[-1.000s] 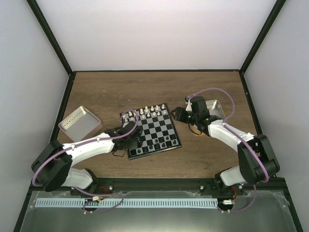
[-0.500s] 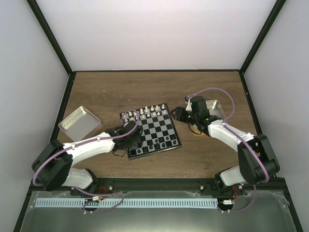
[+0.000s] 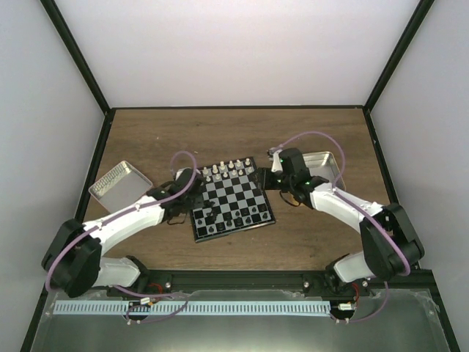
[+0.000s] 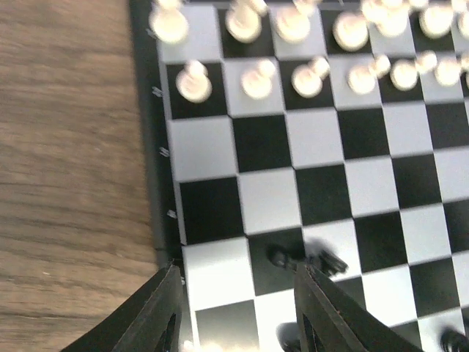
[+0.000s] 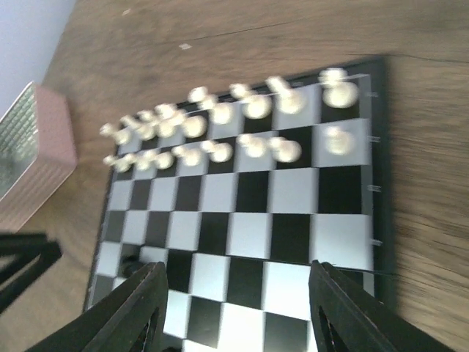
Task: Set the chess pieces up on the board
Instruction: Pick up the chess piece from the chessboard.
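Observation:
I will move my right gripper left in the top view and lower it onto the black piece's base [image 3: 210, 204], as one black piece lies on its side.
The board [image 3: 233, 198] lies at the table's middle, turned slightly. Cream pieces fill its two far rows. Several tiny black chess pieces [image 3: 236, 219] stand along its near rows. My left gripper [image 3: 193, 188] is open and empty over the board's left edge. In the left wrist view my left gripper [image 4: 242, 312] hangs over the board [image 4: 322, 147], and one black piece [image 4: 304, 258] lies on its side beside the right finger [image 4: 326, 312]. My right gripper [image 3: 270, 173] is open and empty at the board's far right corner. In the right wrist view my right gripper [image 5: 242, 312] hangs over bare squares of the board [image 5: 242, 227].
A metal tin [image 3: 121, 185] stands left of the board, and it also shows in the right wrist view [image 5: 33, 158]. Another tin [image 3: 324, 163] sits behind my right arm. Black frame posts and white walls enclose the wooden table [image 3: 220, 136].
My left gripper has moved from the board's near left corner up along its left edge. My right gripper has moved left toward the board's far right corner.

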Controlling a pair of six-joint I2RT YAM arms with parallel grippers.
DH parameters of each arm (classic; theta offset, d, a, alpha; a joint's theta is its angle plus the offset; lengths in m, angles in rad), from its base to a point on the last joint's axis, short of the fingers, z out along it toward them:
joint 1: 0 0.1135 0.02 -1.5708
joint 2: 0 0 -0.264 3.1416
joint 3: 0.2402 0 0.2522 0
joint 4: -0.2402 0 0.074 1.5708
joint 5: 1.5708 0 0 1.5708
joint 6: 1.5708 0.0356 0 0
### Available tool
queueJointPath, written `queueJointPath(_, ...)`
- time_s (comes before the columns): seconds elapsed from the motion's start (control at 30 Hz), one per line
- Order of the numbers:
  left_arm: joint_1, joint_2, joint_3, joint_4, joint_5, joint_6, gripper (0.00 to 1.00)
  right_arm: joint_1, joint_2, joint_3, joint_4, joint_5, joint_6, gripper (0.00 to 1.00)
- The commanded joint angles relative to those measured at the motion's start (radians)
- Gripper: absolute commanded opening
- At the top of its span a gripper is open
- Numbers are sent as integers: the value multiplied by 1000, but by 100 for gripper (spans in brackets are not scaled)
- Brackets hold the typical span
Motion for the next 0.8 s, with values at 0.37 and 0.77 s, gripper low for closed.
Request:
queueJointPath(0.37,285,-357,-180,81,113,-5,46,426,321,335,-81,13,-518,36)
queueJointPath(0.77,433,-459,-298,129,288,37,46,453,505,539,-305,144,-607,44)
